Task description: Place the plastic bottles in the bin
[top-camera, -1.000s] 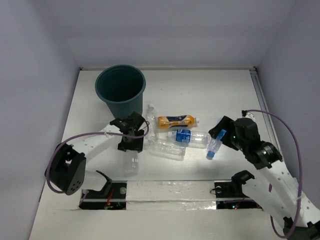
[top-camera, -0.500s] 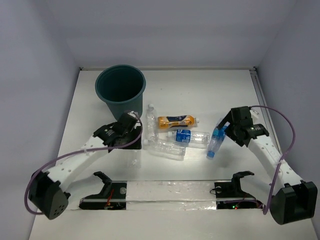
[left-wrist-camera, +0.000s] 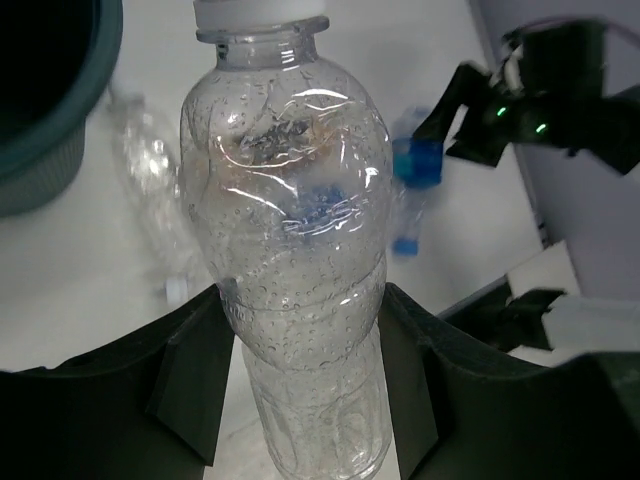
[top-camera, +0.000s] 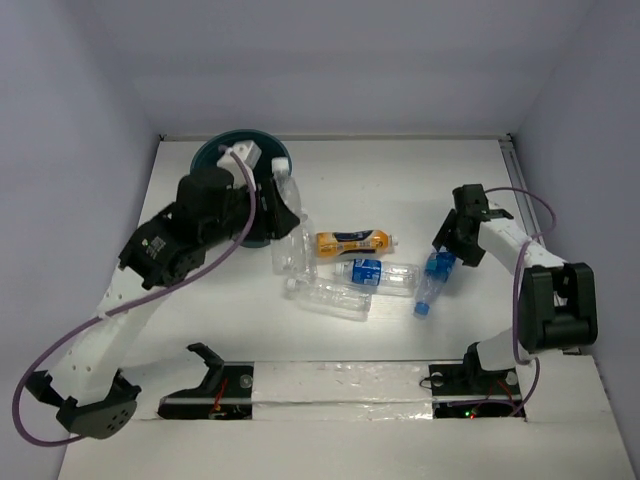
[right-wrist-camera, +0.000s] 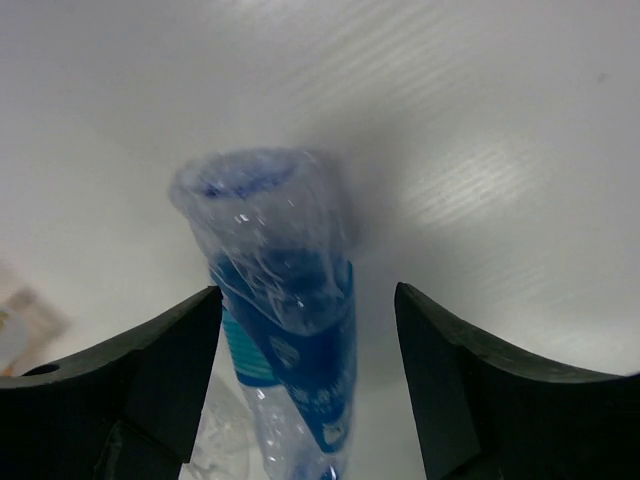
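The clear crinkly bottle still hangs outside the bin's rim and the bin's opening (top-camera: 268,153) (left-wrist-camera: 42,62) is farther outward, so the robot's left gripper will next move outward over that opening to let the bottle go.
My left gripper (top-camera: 278,200) is raised beside the dark teal bin (top-camera: 212,158) and shut on a clear crinkly bottle (top-camera: 284,186). In the left wrist view both fingers (left-wrist-camera: 195,370) press the bottle (left-wrist-camera: 290,200), white cap up, with the bin's rim (left-wrist-camera: 60,130) at upper left. On the table lie a clear bottle (top-camera: 290,252), an orange bottle (top-camera: 352,241), a blue-labelled bottle (top-camera: 380,273) and a clear one (top-camera: 335,299). My right gripper (top-camera: 447,250) is open over the base end of a blue-wrapped bottle (top-camera: 432,280). Its jaws straddle that bottle (right-wrist-camera: 290,300) with gaps on both sides.
White walls enclose the table on three sides. A rail (top-camera: 520,190) runs along the right edge. A taped strip with two black brackets (top-camera: 210,365) lies at the near edge between the arm bases.
My left arm has lifted the clear bottle from the near table up and back to the bin's rim. My right gripper has moved back and lowered over the blue-wrapped bottle's end.
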Motion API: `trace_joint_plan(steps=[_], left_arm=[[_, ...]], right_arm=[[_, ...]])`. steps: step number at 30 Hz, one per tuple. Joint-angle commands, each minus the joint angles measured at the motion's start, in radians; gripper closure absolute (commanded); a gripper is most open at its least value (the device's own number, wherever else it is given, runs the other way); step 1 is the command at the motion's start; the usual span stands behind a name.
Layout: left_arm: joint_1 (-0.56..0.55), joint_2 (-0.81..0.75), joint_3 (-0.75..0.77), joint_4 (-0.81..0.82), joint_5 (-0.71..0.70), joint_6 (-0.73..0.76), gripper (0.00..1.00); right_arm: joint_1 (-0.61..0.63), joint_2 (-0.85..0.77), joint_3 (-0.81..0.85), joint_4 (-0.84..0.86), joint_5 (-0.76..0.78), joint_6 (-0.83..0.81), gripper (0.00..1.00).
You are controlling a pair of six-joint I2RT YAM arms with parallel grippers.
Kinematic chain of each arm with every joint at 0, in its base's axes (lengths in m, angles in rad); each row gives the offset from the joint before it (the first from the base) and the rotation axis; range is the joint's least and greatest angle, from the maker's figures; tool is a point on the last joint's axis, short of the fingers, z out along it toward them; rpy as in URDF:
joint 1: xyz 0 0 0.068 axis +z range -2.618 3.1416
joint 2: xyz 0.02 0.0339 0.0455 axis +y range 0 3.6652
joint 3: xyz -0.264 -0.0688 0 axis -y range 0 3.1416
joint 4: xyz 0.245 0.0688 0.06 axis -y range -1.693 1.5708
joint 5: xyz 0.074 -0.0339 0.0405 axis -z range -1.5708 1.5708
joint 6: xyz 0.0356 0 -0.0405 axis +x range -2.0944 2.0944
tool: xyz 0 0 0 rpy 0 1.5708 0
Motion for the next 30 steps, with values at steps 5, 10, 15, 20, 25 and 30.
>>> trace_joint_plan(steps=[5, 10, 15, 20, 25, 30], left_arm=[[0.037, 0.284, 0.585, -0.033, -0.165, 0.114, 0.79], [0.243, 0.424, 0.708, 0.026, -0.104, 0.137, 0.79], [0.387, 0.452, 0.604, 0.173, -0.145, 0.119, 0.78], [0.453, 0.458, 0.493, 0.290, -0.261, 0.126, 0.78], [0.454, 0.432, 0.315, 0.449, -0.351, 0.169, 0.70], [0.454, 0.338, 0.068, 0.591, -0.363, 0.183, 0.33]], right_arm=[[-0.004, 0.088, 0.067, 0.112, -0.004, -0.077, 0.47], [-0.004, 0.042, 0.077, 0.103, 0.086, -0.068, 0.68], [-0.004, -0.087, 0.139, 0.013, 0.206, -0.056, 0.71], [-0.013, -0.312, 0.258, -0.035, 0.179, -0.074, 0.72], [0.042, -0.426, 0.387, -0.021, -0.025, -0.020, 0.74], [0.256, -0.344, 0.583, 0.002, 0.001, 0.061, 0.73]])
